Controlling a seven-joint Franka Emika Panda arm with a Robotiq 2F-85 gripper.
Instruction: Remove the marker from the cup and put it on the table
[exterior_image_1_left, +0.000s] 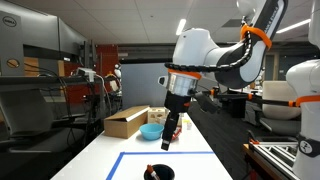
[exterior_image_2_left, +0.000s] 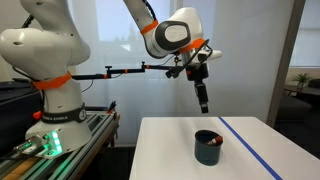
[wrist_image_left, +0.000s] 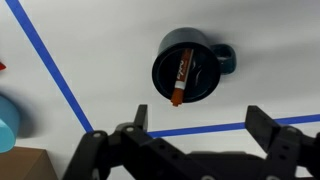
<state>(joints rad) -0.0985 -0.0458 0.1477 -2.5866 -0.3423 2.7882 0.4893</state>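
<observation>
My gripper is open and should move down and toward the cup (wrist_image_left: 190, 67), so its fingers come to either side of the marker's orange-red end (wrist_image_left: 178, 96), because that end sticks out over the cup's rim.
The black cup (wrist_image_left: 190, 67) stands on the white table (wrist_image_left: 100, 40), inside the blue tape rectangle. The marker (wrist_image_left: 180, 78) lies slanted in the cup, its orange-red end poking over the near rim. My gripper (wrist_image_left: 200, 125) is open and empty, high above the table, with the cup below and just ahead of the fingertips. In both exterior views the gripper (exterior_image_1_left: 168, 135) (exterior_image_2_left: 203, 100) hangs well above the cup (exterior_image_1_left: 158, 172) (exterior_image_2_left: 208, 146). A small red bit shows at the cup's rim in an exterior view (exterior_image_2_left: 219, 141).
A light-blue bowl (exterior_image_1_left: 151, 131) (wrist_image_left: 8, 120) and a brown cardboard box (exterior_image_1_left: 125, 121) sit beyond the tape. Blue tape lines (wrist_image_left: 60, 75) (exterior_image_2_left: 250, 145) cross the table. My own base (exterior_image_2_left: 55, 90) stands beside the table.
</observation>
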